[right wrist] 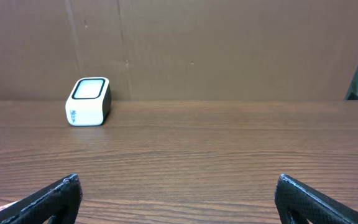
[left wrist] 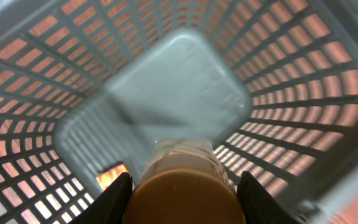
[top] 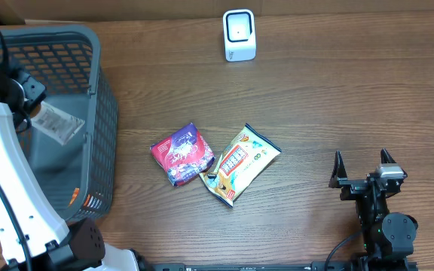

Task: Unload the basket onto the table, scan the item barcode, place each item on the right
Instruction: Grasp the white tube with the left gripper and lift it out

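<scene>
My left gripper rises from the basket (top: 89, 45) next, carries the bottle over to the wood beside the yellow snack packet and lowers it to release. The wood there is bare.
My left gripper (left wrist: 185, 190) is shut on a bottle with a brown cap (left wrist: 185, 199), a finger pressed on each side of the cap, and the labelled body points down into the grey basket (left wrist: 291, 93). From overhead the bottle (top: 57, 124) hangs inside the basket (top: 89, 45) below my left gripper (top: 32, 102). The white barcode scanner (top: 239, 35) stands at the table's far edge, also seen as the scanner (right wrist: 87, 101) in the right wrist view. My right gripper (top: 364, 179) rests open and holds nothing at the front right, its jaws (right wrist: 179, 190) wide apart.
A purple and red packet (top: 181, 154) and a yellow snack packet (top: 241, 163) lie side by side mid-table. Something orange (left wrist: 112, 177) shows through the basket's mesh. A brown cardboard wall (right wrist: 229, 43) stands behind the scanner.
</scene>
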### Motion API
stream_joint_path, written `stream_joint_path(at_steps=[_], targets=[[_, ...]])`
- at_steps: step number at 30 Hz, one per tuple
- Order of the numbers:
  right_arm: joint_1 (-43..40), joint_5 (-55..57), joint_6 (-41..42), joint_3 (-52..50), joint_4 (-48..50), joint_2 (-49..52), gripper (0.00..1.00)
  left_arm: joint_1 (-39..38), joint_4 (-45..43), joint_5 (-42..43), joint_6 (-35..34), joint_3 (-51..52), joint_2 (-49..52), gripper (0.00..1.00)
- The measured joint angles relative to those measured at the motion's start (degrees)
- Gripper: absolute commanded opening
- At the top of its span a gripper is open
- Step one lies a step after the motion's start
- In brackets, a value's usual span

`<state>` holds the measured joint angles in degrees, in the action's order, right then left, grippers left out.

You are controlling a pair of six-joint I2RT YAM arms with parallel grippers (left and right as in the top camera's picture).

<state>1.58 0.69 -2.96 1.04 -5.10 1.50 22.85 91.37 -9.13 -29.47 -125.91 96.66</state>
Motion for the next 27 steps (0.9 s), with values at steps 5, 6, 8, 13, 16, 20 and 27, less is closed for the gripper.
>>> stream_joint_path(at_steps=[5, 6, 8, 13, 16, 20, 27], targets=[[-0.02, 0.0, -0.04, 0.0, -0.04, 0.0, 1.0, 0.0, 3.19, 3.56, 0.61, -8.13, 0.0, 0.04], [0.0, 0.0, -0.04, 0.0, -0.04, 0.0, 1.0, 0.0, 3.54, 4.68, 1.01, -9.9, 0.0, 0.04], [0.0, 0.0, 0.0, 0.0, -0.02, 0.0, 1.0, 0.0, 4.09, 6.54, 1.22, -12.28, -0.02, 0.04], [-0.02, -0.02, 0.0, 0.0, -0.04, 0.0, 1.0, 0.02, 4.85, 11.82, 2.16, -17.27, -0.02, 0.04], [0.0, -0.02, -0.02, 0.0, -0.02, 0.0, 1.0, 0.04, 4.31, 15.28, 2.49, -18.21, -0.31, 0.04], [0.0, 0.0, -0.02, 0.0, -0.04, 0.0, 1.0, 0.04, 3.21, 19.91, 2.49, -18.34, -1.18, 0.04], [-0.02, 0.0, -0.02, 0.0, -0.04, 0.0, 1.0, 0.0, 1.88, 28.35, 2.49, -18.62, -4.61, 0.04]])
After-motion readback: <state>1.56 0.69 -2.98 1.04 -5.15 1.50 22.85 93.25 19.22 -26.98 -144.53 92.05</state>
